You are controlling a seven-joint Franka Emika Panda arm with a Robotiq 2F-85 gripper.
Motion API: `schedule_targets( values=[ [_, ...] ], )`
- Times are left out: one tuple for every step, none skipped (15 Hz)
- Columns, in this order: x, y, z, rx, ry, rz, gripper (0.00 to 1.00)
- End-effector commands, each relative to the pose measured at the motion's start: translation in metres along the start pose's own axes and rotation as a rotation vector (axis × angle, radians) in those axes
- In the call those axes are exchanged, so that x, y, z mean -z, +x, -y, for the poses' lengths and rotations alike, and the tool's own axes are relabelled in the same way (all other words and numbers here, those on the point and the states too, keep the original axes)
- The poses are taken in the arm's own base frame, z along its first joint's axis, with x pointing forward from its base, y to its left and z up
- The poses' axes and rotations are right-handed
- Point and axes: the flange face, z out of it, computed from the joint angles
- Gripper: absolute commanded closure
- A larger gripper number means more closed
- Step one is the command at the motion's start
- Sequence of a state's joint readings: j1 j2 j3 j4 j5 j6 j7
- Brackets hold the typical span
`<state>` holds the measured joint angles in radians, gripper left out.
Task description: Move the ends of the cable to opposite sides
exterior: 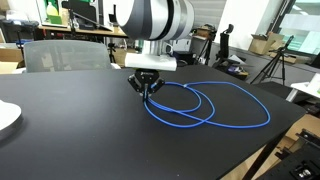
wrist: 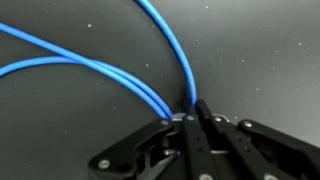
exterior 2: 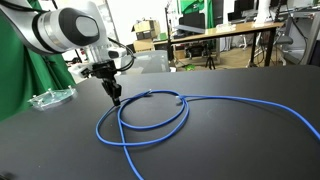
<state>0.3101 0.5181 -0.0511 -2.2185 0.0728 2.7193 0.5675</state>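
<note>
The gripper pulls the piece of blue cable toward the white plate and lets go over the bare tabletop short (exterior: 93, 98) of it next, as the long loop stretches the opposite way.
The bright blue cable (exterior: 205, 112) lies in loops on the black table in both exterior views, with one long loop reaching across the table (exterior 2: 270, 115). A small pale plug (exterior 2: 180, 100) shows on one strand; the other end lies near my gripper. My gripper (exterior: 147, 90) (exterior 2: 116, 97) is down at the table at the loops' near end. In the wrist view the black fingers (wrist: 190, 112) are closed together with a blue strand (wrist: 172, 60) running in between them and two more strands (wrist: 110, 78) passing beside them.
A clear plastic item (exterior 2: 50, 97) lies at the table's edge and a white plate (exterior: 5, 118) at another edge. A grey chair (exterior: 65, 55) stands behind the table. Desks and tripods crowd the background. The table's front edge (exterior: 262, 150) is close.
</note>
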Motion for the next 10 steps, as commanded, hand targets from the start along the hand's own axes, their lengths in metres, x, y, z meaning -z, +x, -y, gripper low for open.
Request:
schedule_targets(
  values=[
    [0.03,0.009,0.004,0.015,-0.004,-0.053,0.98],
    [0.039,0.012,0.004,0.024,-0.006,-0.072,0.98],
    [0.048,0.015,0.005,0.035,-0.011,-0.092,0.98],
    [0.059,0.02,0.006,0.045,-0.014,-0.11,0.98],
    [0.069,0.024,0.007,0.059,-0.019,-0.122,0.98],
    [0.079,0.029,0.01,0.082,-0.025,-0.129,0.98],
    [0.088,0.032,0.015,0.105,-0.022,-0.13,0.98],
    [0.096,0.035,0.022,0.14,-0.024,-0.127,0.98],
    [0.103,0.037,0.03,0.164,-0.024,-0.124,0.98],
    [0.108,0.038,0.041,0.206,-0.02,-0.112,0.98]
  ],
)
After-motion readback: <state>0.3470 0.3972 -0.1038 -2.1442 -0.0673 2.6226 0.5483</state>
